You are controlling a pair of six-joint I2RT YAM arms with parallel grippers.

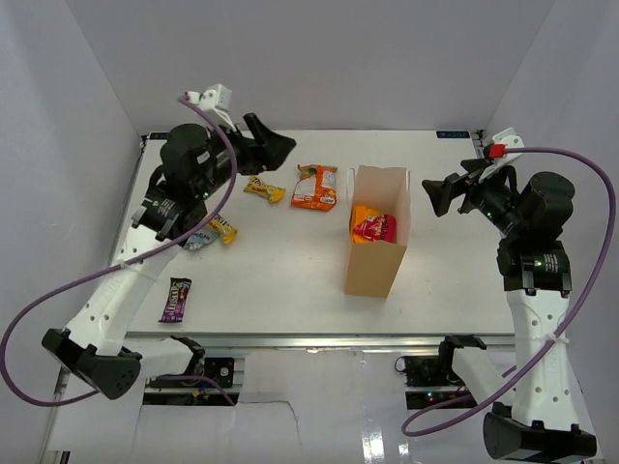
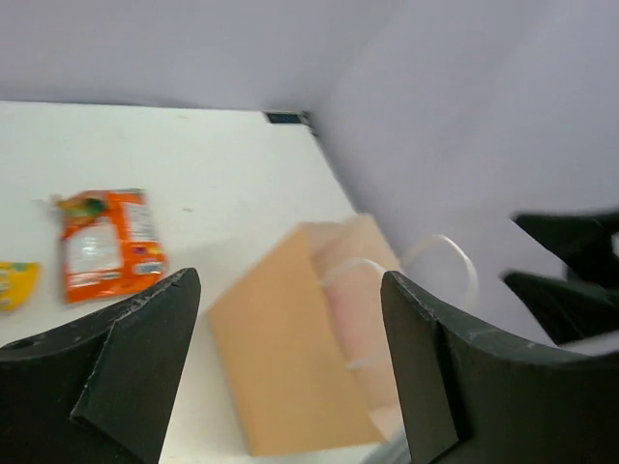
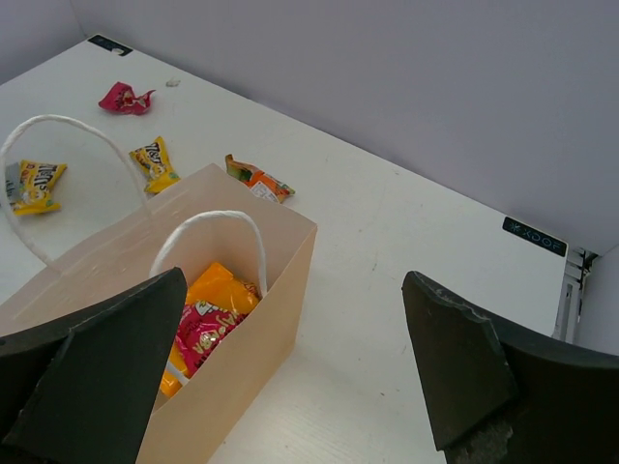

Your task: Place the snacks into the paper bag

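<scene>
The orange chip bag lies flat below my left gripper. Next, the gripper should tilt its open fingers downward and lower them onto the orange chip bag's edge facing the yellow packet [image 1: 295, 194] [image 2: 69, 269].
The tan paper bag [image 1: 372, 261] stands upright mid-table, its mouth open. Inside lie an orange packet [image 3: 224, 287] and a pink-red packet [image 3: 205, 335]. On the table to its left are the orange chip bag [image 1: 315, 187], a yellow packet [image 1: 263, 188], another yellow packet [image 1: 223, 229] and a purple packet [image 1: 175, 299]. A crumpled red packet [image 3: 124, 98] lies far back. My left gripper [image 1: 276, 145] hovers open and empty over the back left, facing the paper bag [image 2: 280, 367]. At the bag's right, my right gripper [image 1: 433, 193] is raised, open and empty.
White walls close in the table at the back and both sides. A bluish-white packet [image 1: 198, 240] lies beside the yellow one under the left arm. The bag's white loop handles [image 3: 208, 227] stand up above its rim.
</scene>
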